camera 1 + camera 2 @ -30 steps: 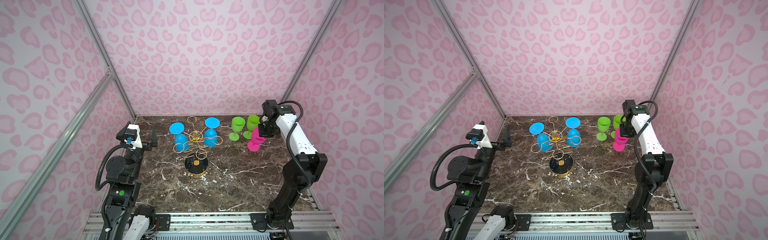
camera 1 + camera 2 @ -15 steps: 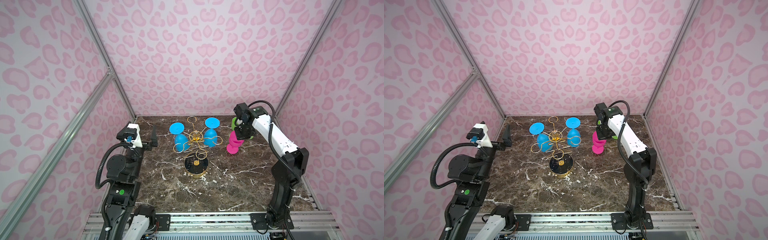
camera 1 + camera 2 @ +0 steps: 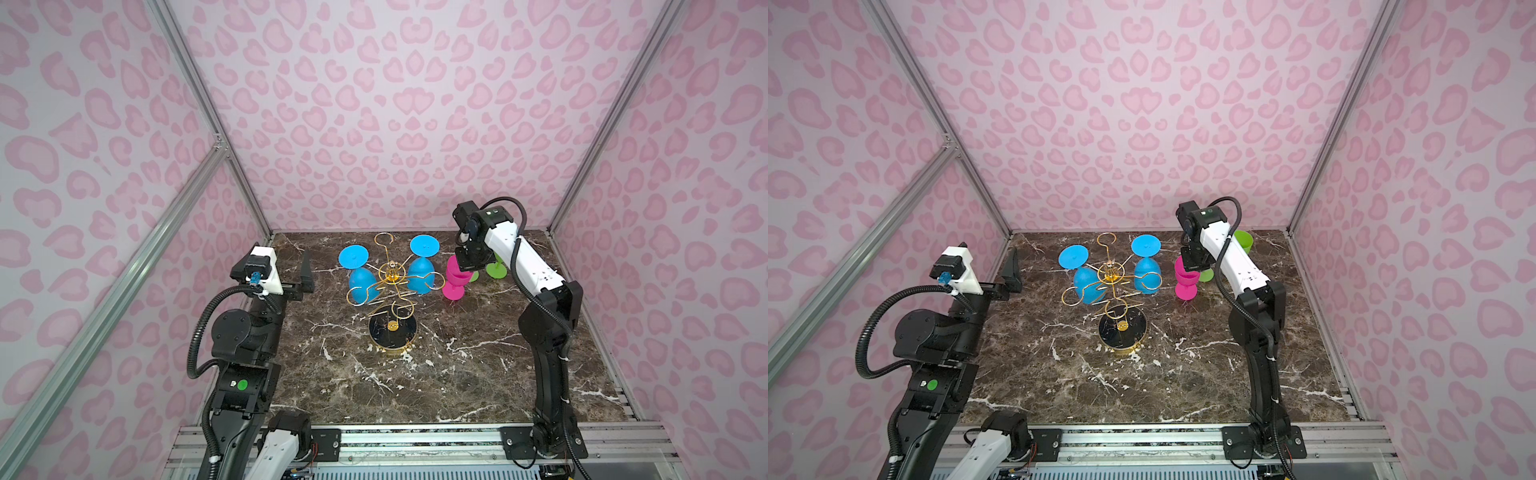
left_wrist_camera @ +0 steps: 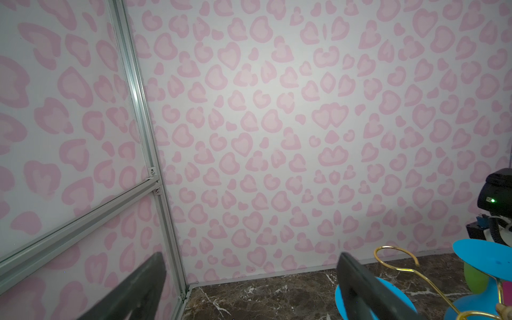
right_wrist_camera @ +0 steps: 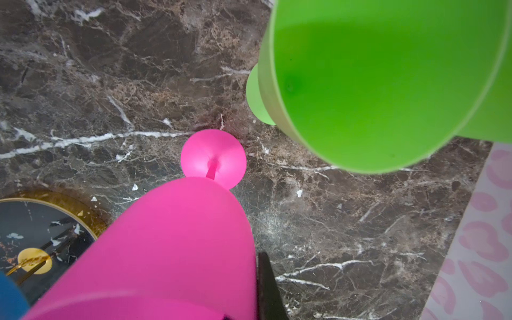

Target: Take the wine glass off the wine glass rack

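Observation:
My right gripper shifts slightly toward the rack (image 3: 392, 286) next, sets the pink glass's foot on the marble tabletop and releases its rim. Green glasses crowd its other side.
The gold wire wine glass rack (image 3: 392, 286) (image 3: 1111, 274) stands mid-table on its round black base (image 3: 393, 330). Two blue wine glasses (image 3: 361, 284) (image 3: 419, 274) hang upside down from its arms. Just right of the rack, my right gripper (image 3: 467, 264) (image 3: 1194, 259) is shut on the rim of an upright pink wine glass (image 3: 455, 278) (image 5: 171, 243). One dark finger (image 5: 267, 288) lies against the bowl's outside; the other is hidden. My left gripper (image 3: 305, 274) (image 4: 250, 255) stands open and empty at the table's left edge, well away from the rack.
Two green wine glasses (image 3: 1241, 243) (image 3: 1206, 274) stand upright behind the right arm, close to the pink glass; one bowl (image 5: 374, 83) fills much of the right wrist view. Pink-patterned walls with aluminium posts enclose the marble table (image 3: 457, 374).
The right arm has carried the pink glass leftward, from beside the green glasses to just right of the rack. The left arm has not moved.

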{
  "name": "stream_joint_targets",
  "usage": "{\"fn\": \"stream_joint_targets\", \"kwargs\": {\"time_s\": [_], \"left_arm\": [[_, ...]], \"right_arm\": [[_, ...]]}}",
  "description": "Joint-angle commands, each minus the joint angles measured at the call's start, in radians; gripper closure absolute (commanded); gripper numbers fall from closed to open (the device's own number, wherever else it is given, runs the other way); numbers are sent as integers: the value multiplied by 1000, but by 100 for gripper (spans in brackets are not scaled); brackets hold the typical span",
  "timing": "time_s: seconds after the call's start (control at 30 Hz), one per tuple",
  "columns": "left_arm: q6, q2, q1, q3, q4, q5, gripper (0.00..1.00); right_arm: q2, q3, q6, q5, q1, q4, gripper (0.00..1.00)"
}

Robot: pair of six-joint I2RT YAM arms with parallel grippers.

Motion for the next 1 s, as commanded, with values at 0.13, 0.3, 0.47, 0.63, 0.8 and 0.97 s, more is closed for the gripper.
{"fn": "stream_joint_targets", "kwargs": {"time_s": [0.13, 0.3, 0.47, 0.63, 0.8, 0.97], "left_arm": [[-7, 0, 0, 16, 9, -11, 3], [-7, 3, 1, 14, 9, -14, 3], [-7, 5, 1, 16, 7, -17, 3], [-9, 6, 0, 14, 9, -18, 3], [-12, 8, 1, 16, 7, -24, 3], [-30, 9, 1, 18, 4, -49, 3]], "right_arm": [[71, 88, -5, -9, -4, -52, 100], [89, 148, -7, -32, -10, -68, 100], [132, 176, -12, -42, -10, -82, 93], [132, 188, -14, -47, -11, -84, 91], [128, 228, -14, -56, -11, -98, 81], [109, 252, -18, -93, -14, -102, 77]]}}
